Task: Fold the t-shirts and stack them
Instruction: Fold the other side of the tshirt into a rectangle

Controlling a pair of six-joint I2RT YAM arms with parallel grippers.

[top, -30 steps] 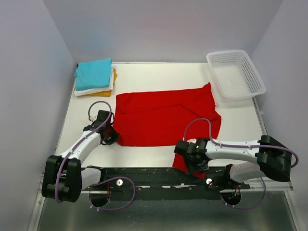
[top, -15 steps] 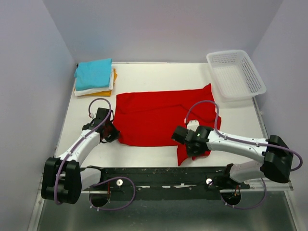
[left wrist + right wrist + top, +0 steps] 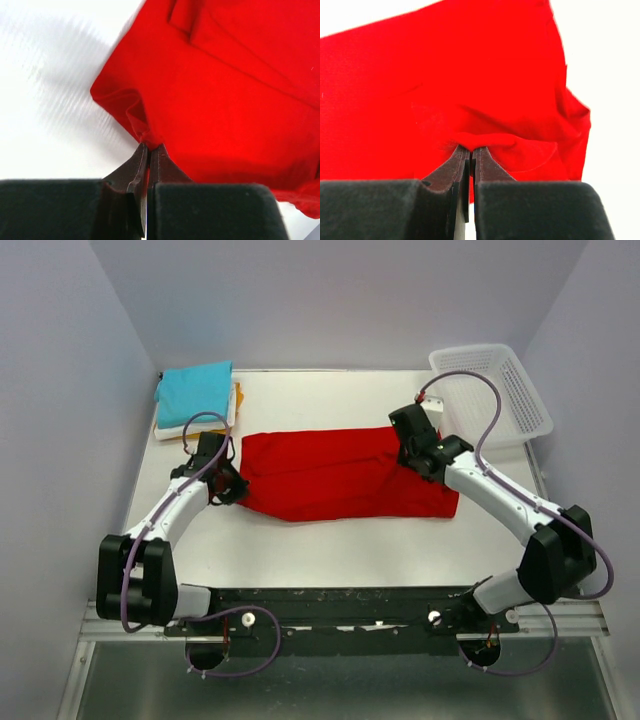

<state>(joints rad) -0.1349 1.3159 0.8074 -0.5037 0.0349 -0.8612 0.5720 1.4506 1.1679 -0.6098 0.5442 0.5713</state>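
The pinched fold is short of the t-shirt's far edge. My right gripper will move the fold outward to that edge near the basket point(image 3: 538, 15) and then open.
The red t-shirt point(image 3: 335, 475) lies across the table's middle, folded over on itself into a wide band. My left gripper point(image 3: 237, 483) is shut on its left corner, and the pinched cloth shows in the left wrist view point(image 3: 149, 140). My right gripper point(image 3: 410, 448) is shut on a fold of the red shirt near its far right part, seen in the right wrist view point(image 3: 470, 142). A stack of folded shirts stands at the back left: turquoise point(image 3: 195, 392) on top, white point(image 3: 190, 427) under it, orange-yellow point(image 3: 238, 397) at the bottom.
A white plastic lattice basket point(image 3: 490, 395) stands at the back right, just beyond my right arm. The white table point(image 3: 330, 550) is walled on three sides. The black rail with both arm bases runs along the near edge.
My right gripper has carried the shirt's near right edge from the front of the table up and back to the far right, folding the shirt over. My left gripper moved slightly back with its corner.
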